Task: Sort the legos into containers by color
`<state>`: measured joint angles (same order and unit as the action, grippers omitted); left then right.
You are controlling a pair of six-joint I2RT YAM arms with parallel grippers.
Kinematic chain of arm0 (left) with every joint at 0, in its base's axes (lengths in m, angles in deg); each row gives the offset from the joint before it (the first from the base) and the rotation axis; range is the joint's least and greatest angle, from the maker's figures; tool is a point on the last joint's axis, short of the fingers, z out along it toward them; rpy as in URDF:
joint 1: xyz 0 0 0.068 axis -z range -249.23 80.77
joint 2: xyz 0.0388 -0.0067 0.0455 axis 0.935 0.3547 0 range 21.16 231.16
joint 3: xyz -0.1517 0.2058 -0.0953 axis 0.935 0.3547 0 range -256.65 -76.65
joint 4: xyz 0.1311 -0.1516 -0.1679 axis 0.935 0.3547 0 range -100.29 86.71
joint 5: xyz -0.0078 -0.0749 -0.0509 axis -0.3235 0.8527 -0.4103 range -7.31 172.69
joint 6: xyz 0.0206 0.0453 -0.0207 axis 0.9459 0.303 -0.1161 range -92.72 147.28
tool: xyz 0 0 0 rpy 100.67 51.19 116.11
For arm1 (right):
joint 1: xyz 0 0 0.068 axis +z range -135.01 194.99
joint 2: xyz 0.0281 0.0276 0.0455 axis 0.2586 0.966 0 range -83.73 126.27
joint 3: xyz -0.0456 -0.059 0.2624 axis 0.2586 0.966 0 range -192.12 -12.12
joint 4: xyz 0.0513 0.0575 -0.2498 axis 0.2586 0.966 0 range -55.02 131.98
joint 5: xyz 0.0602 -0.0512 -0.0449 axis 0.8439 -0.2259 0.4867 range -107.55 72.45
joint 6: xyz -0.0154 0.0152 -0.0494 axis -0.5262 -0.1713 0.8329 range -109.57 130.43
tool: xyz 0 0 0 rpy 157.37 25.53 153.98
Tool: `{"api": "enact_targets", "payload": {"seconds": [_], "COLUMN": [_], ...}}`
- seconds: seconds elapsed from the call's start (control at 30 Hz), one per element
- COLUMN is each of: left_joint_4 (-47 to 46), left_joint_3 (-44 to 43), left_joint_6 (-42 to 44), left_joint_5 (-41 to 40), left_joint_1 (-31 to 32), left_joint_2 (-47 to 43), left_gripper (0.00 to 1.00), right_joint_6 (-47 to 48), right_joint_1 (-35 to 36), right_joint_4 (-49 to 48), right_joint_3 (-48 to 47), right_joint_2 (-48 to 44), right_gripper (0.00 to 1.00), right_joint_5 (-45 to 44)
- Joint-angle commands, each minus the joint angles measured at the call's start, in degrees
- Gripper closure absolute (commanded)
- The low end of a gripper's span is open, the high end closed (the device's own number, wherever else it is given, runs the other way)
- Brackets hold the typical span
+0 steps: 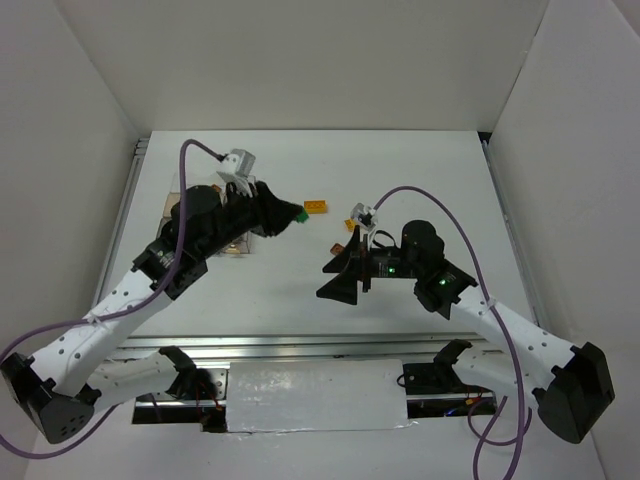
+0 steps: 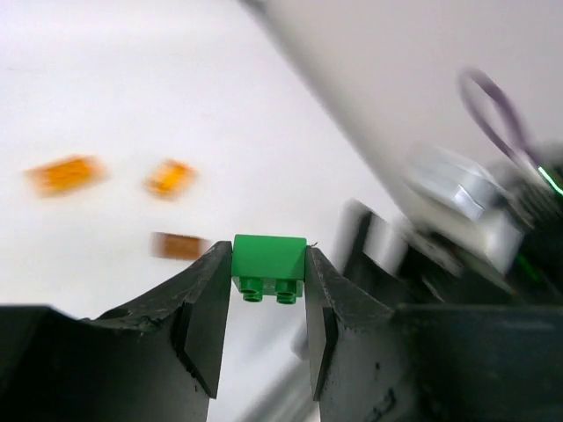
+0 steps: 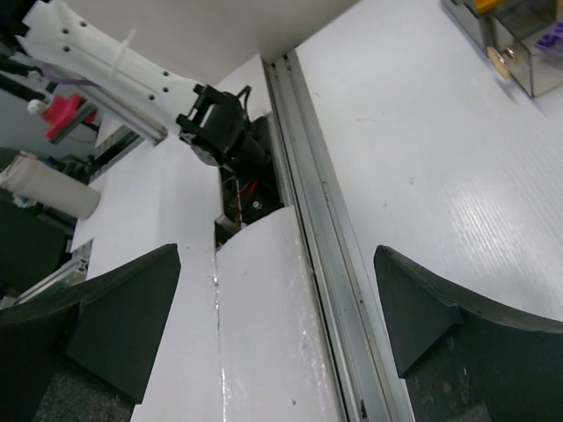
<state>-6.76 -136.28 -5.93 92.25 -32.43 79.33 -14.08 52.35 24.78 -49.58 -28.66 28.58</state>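
Observation:
The green lego hangs above the table, outside the clear containers. My left gripper will swing to the left in the top view next, over the containers, to release the lego.
My left gripper (image 1: 296, 215) is shut on a green lego (image 2: 269, 264), held by its sides above the table; the lego also shows in the top view (image 1: 300, 214). An orange lego (image 1: 317, 207) lies just right of it. A yellowish-orange lego (image 1: 351, 224) and a brownish lego (image 1: 338, 245) lie nearer my right gripper (image 1: 328, 278), which is open and empty. The clear containers (image 3: 528, 44) hold a yellow piece and a purple piece; in the top view they are mostly hidden under my left arm (image 1: 238, 248).
The left wrist view is blurred; two orange legos (image 2: 66, 173) (image 2: 170, 177) and the brown one (image 2: 176, 245) lie beyond the fingers. A metal rail (image 3: 325, 220) and a white taped block (image 1: 315, 390) run along the near table edge. White walls enclose the table.

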Motion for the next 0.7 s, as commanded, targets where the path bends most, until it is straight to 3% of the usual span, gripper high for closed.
{"api": "enact_targets", "payload": {"seconds": [0.0,0.07,0.1,0.2,0.3,0.43,0.57,0.67], "left_joint_4": [13.2,14.3,14.7,10.1,5.9,4.9,-2.7,-0.1], "left_joint_3": [-7.4,-8.6,-9.2,-8.0,-6.0,-7.4,-6.6,-7.2], "left_joint_6": [-1.0,-2.1,-3.0,-6.2,-11.7,-16.3,-14.2,-17.2], "left_joint_5": [-38.7,-49.2,-53.5,-51.1,-53.3,-59.8,-57.0,-57.2], "left_joint_1": [-0.8,-2.6,-6.7,-17.9,-24.1,-28.0,-31.3,-33.3], "left_joint_2": [3.5,7.1,8.6,13.4,18.2,26.8,32.1,35.8], "left_gripper": [1.00,1.00,1.00,1.00,1.00,1.00,1.00,1.00], "right_joint_6": [1.6,0.8,0.2,0.1,0.4,0.8,1.6,1.8], "right_joint_1": [0.3,0.3,0.3,0.3,0.3,0.3,0.5,0.5], "right_joint_4": [2.5,1.6,0.6,2.0,4.3,6.2,8.3,8.5], "right_joint_3": [1.3,3.2,3.8,4.8,5.0,6.2,7.4,8.4], "right_joint_2": [-3.3,-4.5,-4.9,-6.5,-8.7,-12.7,-14.9,-16.0], "right_gripper": [0.02,0.01,0.01,0.01,0.01,0.01,0.00,0.01], "right_joint_5": [-5.3,-4.6,-4.1,-5.3,-6.0,-6.1,-6.7,-6.9]}}
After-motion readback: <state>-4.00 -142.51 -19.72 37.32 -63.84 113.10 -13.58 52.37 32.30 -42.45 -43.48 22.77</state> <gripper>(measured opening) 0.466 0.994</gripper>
